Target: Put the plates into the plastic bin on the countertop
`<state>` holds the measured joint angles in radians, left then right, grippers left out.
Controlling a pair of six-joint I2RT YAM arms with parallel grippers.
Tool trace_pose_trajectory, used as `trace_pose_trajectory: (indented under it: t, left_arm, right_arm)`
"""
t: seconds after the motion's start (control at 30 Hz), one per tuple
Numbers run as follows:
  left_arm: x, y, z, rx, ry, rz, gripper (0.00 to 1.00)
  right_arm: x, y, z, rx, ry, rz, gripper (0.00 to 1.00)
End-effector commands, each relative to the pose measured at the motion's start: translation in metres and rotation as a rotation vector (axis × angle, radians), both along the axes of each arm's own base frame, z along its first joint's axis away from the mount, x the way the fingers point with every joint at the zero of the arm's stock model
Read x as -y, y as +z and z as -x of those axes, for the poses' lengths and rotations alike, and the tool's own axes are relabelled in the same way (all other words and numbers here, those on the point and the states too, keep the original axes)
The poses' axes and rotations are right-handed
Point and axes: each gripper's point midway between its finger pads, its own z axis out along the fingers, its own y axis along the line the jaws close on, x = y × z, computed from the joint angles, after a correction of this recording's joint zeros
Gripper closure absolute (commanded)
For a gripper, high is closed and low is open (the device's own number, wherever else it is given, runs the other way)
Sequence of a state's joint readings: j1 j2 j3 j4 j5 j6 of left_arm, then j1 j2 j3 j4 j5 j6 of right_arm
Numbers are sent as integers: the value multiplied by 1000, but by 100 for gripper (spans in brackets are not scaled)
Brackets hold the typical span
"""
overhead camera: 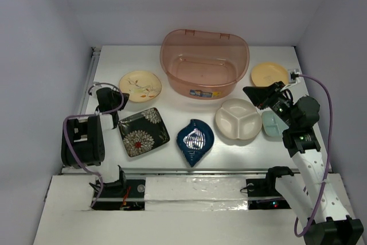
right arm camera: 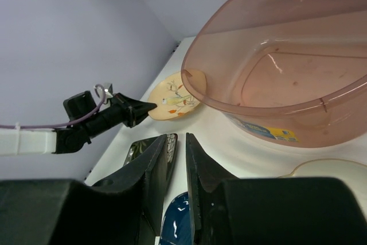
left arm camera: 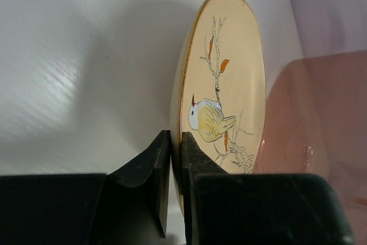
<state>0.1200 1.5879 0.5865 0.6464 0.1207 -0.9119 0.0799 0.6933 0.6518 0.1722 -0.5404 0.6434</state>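
The bottom of the bin is to the right of my left gripper in the top view, behind a side of the bin, so I will lift the cream plate over that side, lower it and let go.
The cream round plate (overhead camera: 140, 86) with the branch drawing lies left of the pinkish plastic bin (overhead camera: 172, 64). My left gripper (overhead camera: 118, 99) is shut on its near-left rim; in the left wrist view the jaws (left arm camera: 176, 142) pinch the plate's edge (left arm camera: 229, 84) with the bin (left arm camera: 321, 119) behind. My right gripper (overhead camera: 249, 92) hovers empty above the white three-section plate (overhead camera: 238, 120), jaws almost together (right arm camera: 176, 142). The black square floral plate (overhead camera: 143, 132), dark blue leaf plate (overhead camera: 195, 140), pale green plate (overhead camera: 270, 125) and yellow round plate (overhead camera: 269, 74) rest on the countertop (overhead camera: 172, 107).
A metal rail (overhead camera: 89, 84) runs along the countertop's left edge and another along the front (overhead camera: 195, 170). Lilac walls close in the sides and back. The right wrist view shows the bin (right arm camera: 287, 55), the cream plate (right arm camera: 175, 96) and the left gripper (right arm camera: 150, 106).
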Motion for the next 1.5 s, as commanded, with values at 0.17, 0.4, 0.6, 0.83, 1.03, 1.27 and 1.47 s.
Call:
trace_pose_trajectory:
  t: [0.17, 0.4, 0.6, 0.83, 1.03, 1.27, 1.47]
  left_arm:
    - [2, 114, -5, 381, 11, 18, 100]
    - [9, 193, 18, 568, -10, 33, 100]
    - [17, 298, 47, 759, -35, -48, 100]
    - [85, 360, 27, 845, -232, 1, 100]
    - [157, 372, -34, 802, -387, 17, 100]
    - [233, 333, -109, 650, -524, 3, 100]
    - [283, 279, -151, 520, -589, -58, 100]
  right_arm:
    - [-2, 12, 2, 59, 9, 0, 75]
    - [-2, 10, 0, 52, 11, 0, 75]
    - [-4, 12, 2, 60, 24, -4, 75]
    - [-5, 10, -1, 52, 28, -8, 75]
    - [-5, 9, -2, 50, 16, -2, 75]
    - [-5, 7, -2, 46, 16, -1, 75]
    - [-4, 8, -2, 49, 11, 0, 75]
